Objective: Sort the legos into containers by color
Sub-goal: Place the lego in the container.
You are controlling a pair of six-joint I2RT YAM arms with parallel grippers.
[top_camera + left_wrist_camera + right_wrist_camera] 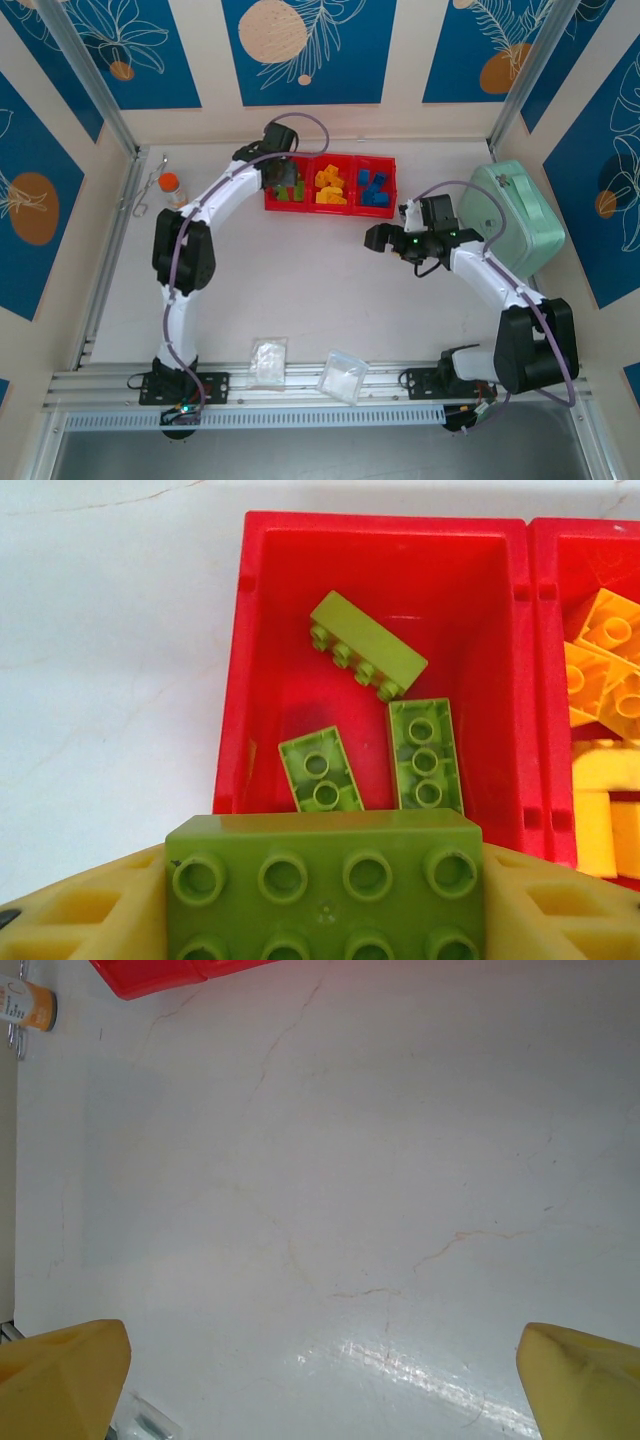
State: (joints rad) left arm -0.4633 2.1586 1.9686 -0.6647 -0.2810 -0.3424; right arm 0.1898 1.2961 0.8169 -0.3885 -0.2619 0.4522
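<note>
The lime green lego matches the other lime green legos' color, so my left gripper should next lower and release it into their container.
My left gripper (325, 905) is shut on a large lime green lego (325, 875), gripped between its yellow fingers (80, 915). It hangs just above the near edge of the left container (380, 540) of the red tray (350, 157). Three other lime green legos (368, 645) lie in that container. From above, the left gripper (283, 178) is over the tray's left end. Yellow-orange legos (329, 186) fill the middle container and blue legos (374, 188) the right one. My right gripper (383, 238) hovers open over bare table in front of the tray, with nothing between its fingertips (65, 1380).
A mint-green case (515, 215) stands at the right, behind the right arm. Two clear plastic bags (268, 360) (343, 375) lie near the front edge. A small orange-capped bottle (170, 187) and a metal hook (148, 190) sit at the far left.
</note>
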